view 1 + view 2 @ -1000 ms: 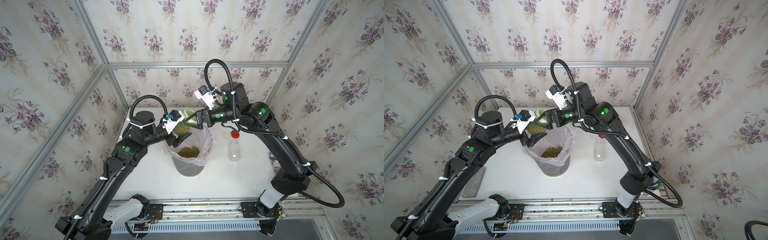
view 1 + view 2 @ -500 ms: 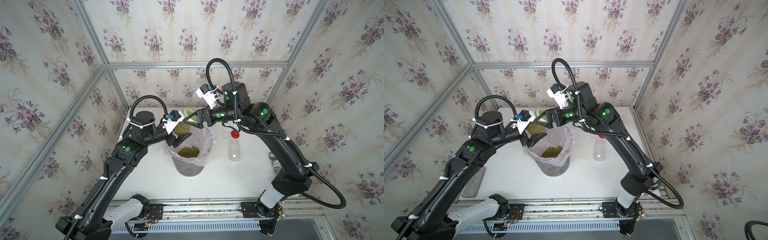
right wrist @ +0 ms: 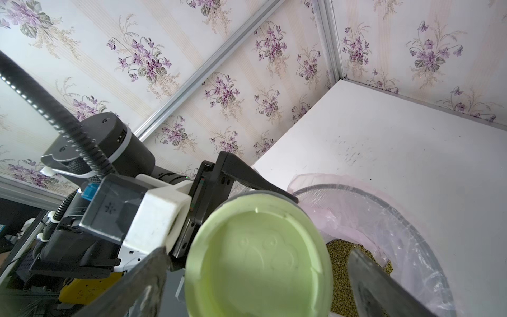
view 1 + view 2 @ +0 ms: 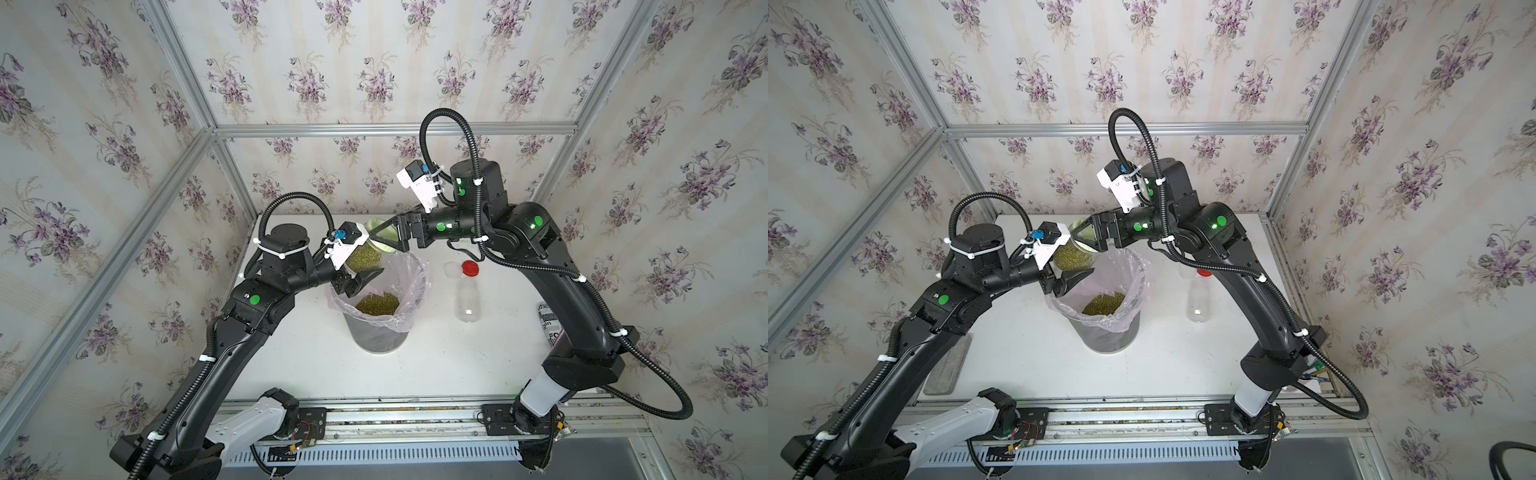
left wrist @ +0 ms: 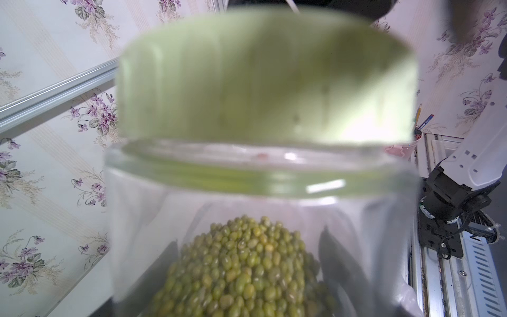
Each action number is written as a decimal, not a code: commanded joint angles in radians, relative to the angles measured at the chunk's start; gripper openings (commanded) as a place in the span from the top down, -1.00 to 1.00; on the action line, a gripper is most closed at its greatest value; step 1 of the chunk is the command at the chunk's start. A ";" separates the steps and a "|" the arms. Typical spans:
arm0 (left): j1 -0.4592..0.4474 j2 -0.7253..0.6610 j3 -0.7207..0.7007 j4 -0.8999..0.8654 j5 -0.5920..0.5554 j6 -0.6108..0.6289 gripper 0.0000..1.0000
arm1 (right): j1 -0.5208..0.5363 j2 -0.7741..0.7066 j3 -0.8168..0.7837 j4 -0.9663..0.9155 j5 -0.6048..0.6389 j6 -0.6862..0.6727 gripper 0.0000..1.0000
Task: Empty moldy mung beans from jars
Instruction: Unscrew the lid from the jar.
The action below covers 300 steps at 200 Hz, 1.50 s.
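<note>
The pale green lid (image 4: pixel 385 232) (image 3: pixel 258 263) is between the open fingers of my right gripper, so my right gripper needs to ease slightly toward the jar next and close around that lid.
My left gripper (image 4: pixel 362 269) is shut on a clear jar (image 4: pixel 364 258) full of mung beans (image 5: pixel 241 263), held tilted above the back rim of the bin (image 4: pixel 376 338). The jar's pale green lid (image 3: pixel 258 263) is still on it and faces my right gripper (image 3: pixel 255 260). That gripper is open, with one finger on each side of the lid and a small gap at both sides. More beans (image 4: pixel 377 303) lie in the bin's pink liner. In both top views the right gripper (image 4: pixel 1086 237) meets the jar (image 4: pixel 1075 257) over the bin (image 4: pixel 1108 338).
An empty clear jar (image 4: pixel 467 299) lies on the white table right of the bin, with a red lid (image 4: pixel 470 268) and a white lid (image 4: pixel 451 269) behind it. A printed can (image 4: pixel 547 324) sits by the right arm's base. A grey pad (image 4: pixel 946 370) lies at the table's left edge.
The right arm's elbow has drifted slightly to the right. The right gripper has moved slightly up and to the right; the left gripper, the jar and its lid stay where they were.
</note>
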 commanded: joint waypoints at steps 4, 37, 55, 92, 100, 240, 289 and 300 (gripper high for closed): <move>-0.001 -0.002 0.005 0.073 0.005 0.007 0.91 | 0.001 0.004 0.003 -0.004 0.000 -0.011 -0.98; -0.001 0.000 0.008 0.073 0.005 0.008 0.92 | 0.001 0.005 -0.005 -0.015 0.005 -0.025 -0.90; -0.001 0.000 0.005 0.073 0.010 0.009 0.92 | 0.001 0.007 -0.005 -0.018 -0.003 -0.025 -0.88; -0.001 0.002 0.008 0.073 0.010 0.008 0.91 | 0.001 0.006 -0.004 -0.015 -0.010 -0.031 -0.80; 0.000 0.002 0.008 0.073 0.010 0.008 0.91 | 0.001 0.006 -0.005 -0.015 -0.010 -0.030 -0.77; 0.000 0.000 0.007 0.073 0.027 0.007 0.93 | 0.001 -0.012 -0.027 0.013 -0.035 -0.039 -0.31; -0.001 -0.008 0.010 0.073 0.032 0.007 0.93 | 0.000 -0.018 -0.028 0.017 -0.045 -0.078 -0.31; -0.001 -0.008 0.012 0.073 0.037 0.005 0.94 | 0.001 -0.020 -0.032 0.024 -0.056 -0.089 -0.31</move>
